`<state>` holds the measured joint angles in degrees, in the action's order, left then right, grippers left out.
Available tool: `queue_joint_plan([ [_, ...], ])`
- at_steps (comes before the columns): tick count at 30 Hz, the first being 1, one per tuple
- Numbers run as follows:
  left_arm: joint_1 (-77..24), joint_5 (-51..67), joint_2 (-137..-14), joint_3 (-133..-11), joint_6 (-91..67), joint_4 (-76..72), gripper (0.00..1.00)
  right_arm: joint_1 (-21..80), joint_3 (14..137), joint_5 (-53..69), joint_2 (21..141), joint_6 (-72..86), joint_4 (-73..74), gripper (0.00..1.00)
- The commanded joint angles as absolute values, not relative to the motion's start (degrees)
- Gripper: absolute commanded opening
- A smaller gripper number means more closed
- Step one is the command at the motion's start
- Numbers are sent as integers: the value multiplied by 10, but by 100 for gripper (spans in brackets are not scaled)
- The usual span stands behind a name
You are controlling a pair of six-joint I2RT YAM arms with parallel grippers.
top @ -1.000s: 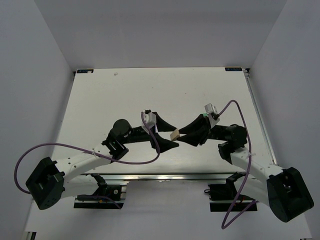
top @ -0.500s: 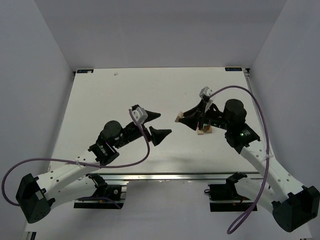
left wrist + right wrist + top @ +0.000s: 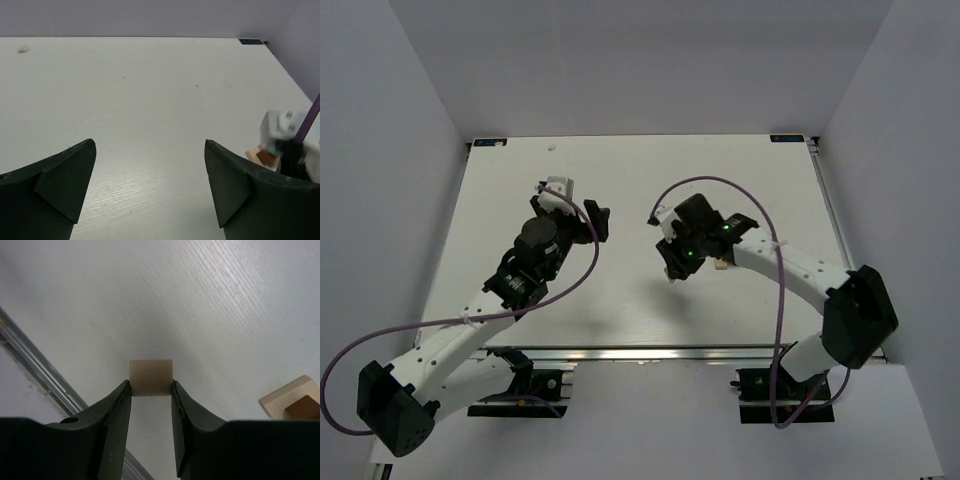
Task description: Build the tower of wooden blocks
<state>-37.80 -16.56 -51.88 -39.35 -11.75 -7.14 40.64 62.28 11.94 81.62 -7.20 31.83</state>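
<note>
The table under the light tan wood block is bare, so the robot's right gripper needs to lower the light tan wood block onto the table.
A light tan wood block (image 3: 151,377) is pinched between the fingertips of my right gripper (image 3: 151,385), which is shut on it above the table. In the top view this gripper (image 3: 672,268) points toward the near edge with the block (image 3: 671,276) at its tip. The wood block tower (image 3: 295,401) is a tan block with a dark brown one (image 3: 303,408) on top. It stands on the table to the gripper's right and is partly hidden by the arm in the top view (image 3: 722,263). My left gripper (image 3: 149,145) hangs open and empty at centre left (image 3: 595,226), apart from the tower (image 3: 263,155).
The white table (image 3: 520,190) has a metal rail along its near edge (image 3: 35,357). A small pale speck (image 3: 23,49) lies at the far left. The right arm's white wrist camera and purple cable (image 3: 280,127) sit in front of the tower in the left wrist view.
The left gripper let go of the tan block, opened wide and drew back to the left. The right gripper kept the block, moved down and turned toward the near edge.
</note>
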Motion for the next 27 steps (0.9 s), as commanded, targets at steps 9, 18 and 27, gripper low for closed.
queue_joint_plan([
  [9,-352,-314,-687,-579,-255,170,98,441,707,-30,989,-83,403,6],
  [18,-324,-309,-695,-571,-265,169,98,442,680,-38,1021,-67,292,24],
  [27,-303,-298,-707,-565,-271,166,98,442,599,-21,991,-38,185,44],
])
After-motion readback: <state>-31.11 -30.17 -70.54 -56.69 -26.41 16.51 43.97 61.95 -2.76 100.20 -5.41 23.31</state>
